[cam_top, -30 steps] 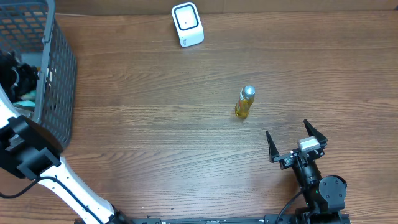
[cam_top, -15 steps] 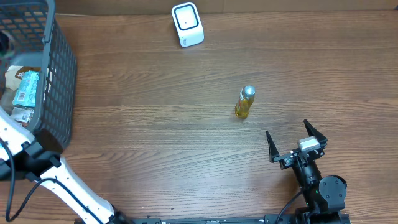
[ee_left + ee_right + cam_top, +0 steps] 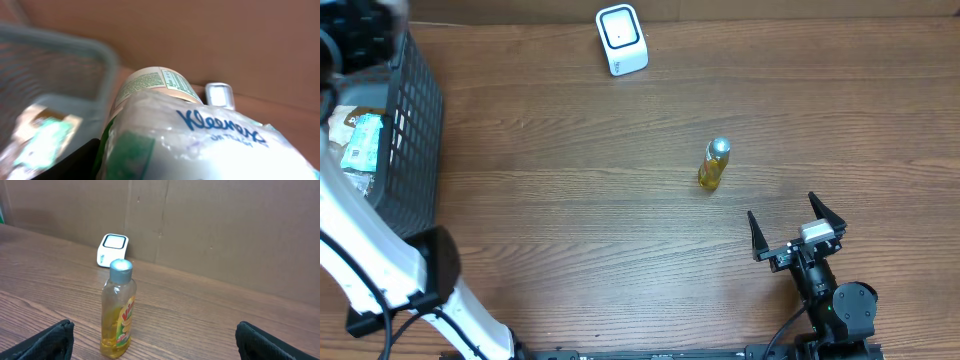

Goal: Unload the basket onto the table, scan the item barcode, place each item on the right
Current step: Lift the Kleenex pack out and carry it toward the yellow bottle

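Observation:
My left gripper swings to the right in the overhead view next and brings the pack down beside the yellow bottle, since that tabletop spot [image 3: 669, 202] is bare.
A white plastic-wrapped Kleenex tissue pack [image 3: 215, 145] fills the left wrist view, pressed against the camera, with one black finger [image 3: 75, 160] at its lower left. My left gripper [image 3: 358, 30] is blurred above the basket's far corner and is shut on this pack. Just behind the pack shows a white container [image 3: 155, 82] with a green printed label; whether it touches the pack I cannot tell. The white scanner [image 3: 621, 39] stands at the table's back edge, also seen from the right wrist [image 3: 112, 249]. My right gripper [image 3: 798, 233] rests open near the front edge.
A grey mesh basket [image 3: 415, 120] at the left holds packaged items [image 3: 358, 145]. A yellow bottle with a silver cap [image 3: 714, 165] stands upright mid-table, just ahead of the right gripper [image 3: 118, 310].
My left gripper has risen out of the basket toward its far corner, uncovering the packages inside. The right arm and the yellow bottle have not moved.

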Controlling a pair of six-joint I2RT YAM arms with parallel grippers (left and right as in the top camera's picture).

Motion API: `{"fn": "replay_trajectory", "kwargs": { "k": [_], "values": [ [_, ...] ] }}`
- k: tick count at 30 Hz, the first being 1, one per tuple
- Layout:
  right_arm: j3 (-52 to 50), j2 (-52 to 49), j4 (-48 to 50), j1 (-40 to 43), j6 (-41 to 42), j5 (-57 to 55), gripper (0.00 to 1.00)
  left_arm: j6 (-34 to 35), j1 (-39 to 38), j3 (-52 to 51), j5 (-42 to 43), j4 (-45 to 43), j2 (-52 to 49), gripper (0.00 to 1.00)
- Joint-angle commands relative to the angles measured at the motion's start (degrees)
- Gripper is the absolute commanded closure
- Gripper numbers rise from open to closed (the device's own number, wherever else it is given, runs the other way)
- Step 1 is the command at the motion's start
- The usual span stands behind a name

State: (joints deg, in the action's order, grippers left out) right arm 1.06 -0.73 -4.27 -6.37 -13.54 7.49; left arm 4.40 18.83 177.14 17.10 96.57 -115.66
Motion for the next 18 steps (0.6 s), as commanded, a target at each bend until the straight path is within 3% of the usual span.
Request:
{"fn": "replay_trajectory", "kwargs": {
  "k": [1, 10, 18],
  "values": [
    [-0.61, 0.57, 0.26, 0.07, -0.02, 0.11, 0.0, 0.81, -6.6, 1.03, 0.85, 0.22, 1.44, 0.47],
    [-0.61, 0.57, 0.26, 0.07, -0.02, 0.11, 0.0, 2.36, -26.32, -3.17, -7.45, 0.22, 0.9, 0.48],
    [-0.61, 0.57, 0.26, 0.07, -0.02, 0.11, 0.0, 8.98, -41.27, -16.7, -18.14, -0.26, 0.35, 0.44]
  ]
}}
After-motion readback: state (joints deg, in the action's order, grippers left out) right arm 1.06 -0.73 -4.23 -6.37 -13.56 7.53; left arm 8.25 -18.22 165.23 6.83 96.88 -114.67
